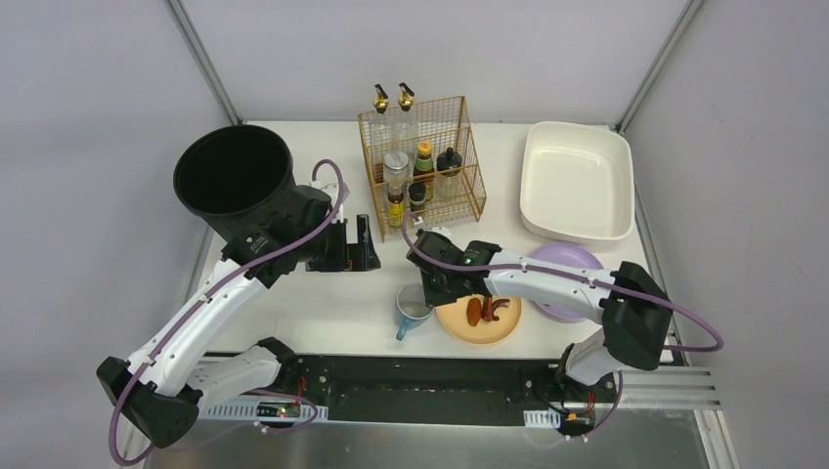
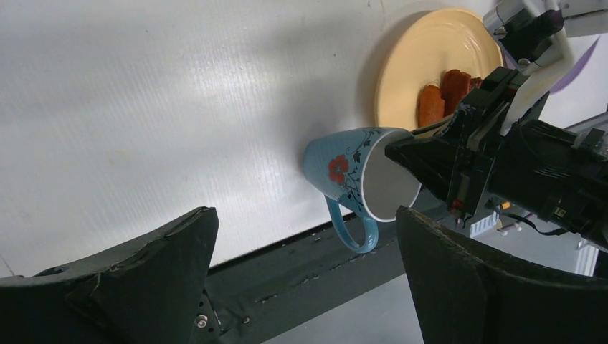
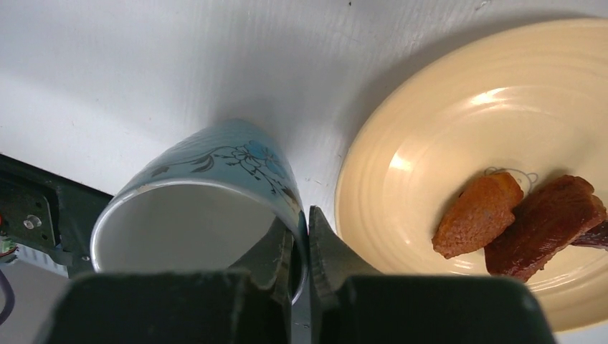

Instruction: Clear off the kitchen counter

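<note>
I should lift the mug (image 1: 411,311) with my right gripper, swing outward, lower it into the cream tub's far end (image 1: 565,154) and release, because that tub is open and empty.
The white kitchen counter (image 1: 323,308) bears a blue flowered mug (image 1: 411,311) near its front edge, tilted with its mouth toward the right. My right gripper (image 1: 431,298) is shut on the mug's rim (image 3: 290,215), one finger inside and one outside (image 3: 300,247). The mug also shows in the left wrist view (image 2: 344,168), its handle over the black front rail. A yellow plate (image 1: 484,330) with brown food pieces (image 3: 516,218) lies just right of the mug. My left gripper (image 1: 352,239) is open and empty, above the counter left of the mug (image 2: 308,287).
A black bin (image 1: 235,176) stands at the back left beside the left arm. A gold wire rack (image 1: 467,156) with several bottles is at the back centre. A cream tub (image 1: 577,186) is at the back right, with a purple plate (image 1: 577,262) in front of it.
</note>
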Controlling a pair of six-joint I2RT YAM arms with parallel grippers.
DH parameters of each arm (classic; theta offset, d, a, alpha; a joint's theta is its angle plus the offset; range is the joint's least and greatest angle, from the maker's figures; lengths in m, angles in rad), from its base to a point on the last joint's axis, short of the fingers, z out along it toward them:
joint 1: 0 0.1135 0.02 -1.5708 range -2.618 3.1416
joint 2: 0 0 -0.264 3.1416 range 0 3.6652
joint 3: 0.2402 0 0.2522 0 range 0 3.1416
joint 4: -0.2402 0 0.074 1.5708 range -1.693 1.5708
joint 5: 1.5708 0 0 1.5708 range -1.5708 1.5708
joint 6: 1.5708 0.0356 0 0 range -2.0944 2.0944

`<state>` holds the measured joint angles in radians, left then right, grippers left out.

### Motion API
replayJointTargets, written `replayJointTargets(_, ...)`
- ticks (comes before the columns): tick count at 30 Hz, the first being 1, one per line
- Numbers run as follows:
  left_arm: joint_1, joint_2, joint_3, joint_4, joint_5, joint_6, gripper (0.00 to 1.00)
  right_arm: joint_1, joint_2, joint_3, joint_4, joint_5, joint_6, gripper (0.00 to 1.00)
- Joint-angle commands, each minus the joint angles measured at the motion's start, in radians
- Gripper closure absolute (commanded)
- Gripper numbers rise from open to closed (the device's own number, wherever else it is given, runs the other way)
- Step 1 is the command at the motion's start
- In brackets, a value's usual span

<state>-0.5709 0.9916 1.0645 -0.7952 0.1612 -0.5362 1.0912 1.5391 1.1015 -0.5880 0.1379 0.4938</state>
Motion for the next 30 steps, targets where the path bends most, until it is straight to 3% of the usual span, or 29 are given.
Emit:
replayJointTargets(1,-0.014,0.002,-0.009,0.022,-0.032,-0.017,0.0,0.007,-0.013,0.061,-0.014,0.009,0.0,1.0)
replayJointTargets(9,-0.014,0.013,-0.021,0.033,-0.04,-0.025,0.0,0.001,-0.105,0.115,-0.064,0.112,-0.046,1.0)
replayJointTargets(14,-0.015,0.024,-0.026,0.048,-0.028,-0.024,0.0,-0.083,-0.176,0.135,-0.123,0.127,-0.093,1.0)
replayJointTargets(23,-0.02,0.032,-0.046,0.071,-0.001,-0.018,0.0,-0.363,-0.288,0.212,-0.239,0.191,-0.176,1.0)
replayJointTargets(30,-0.073,0.063,-0.065,0.102,0.009,-0.023,0.0,-0.608,-0.247,0.321,-0.277,0.21,-0.237,1.0)
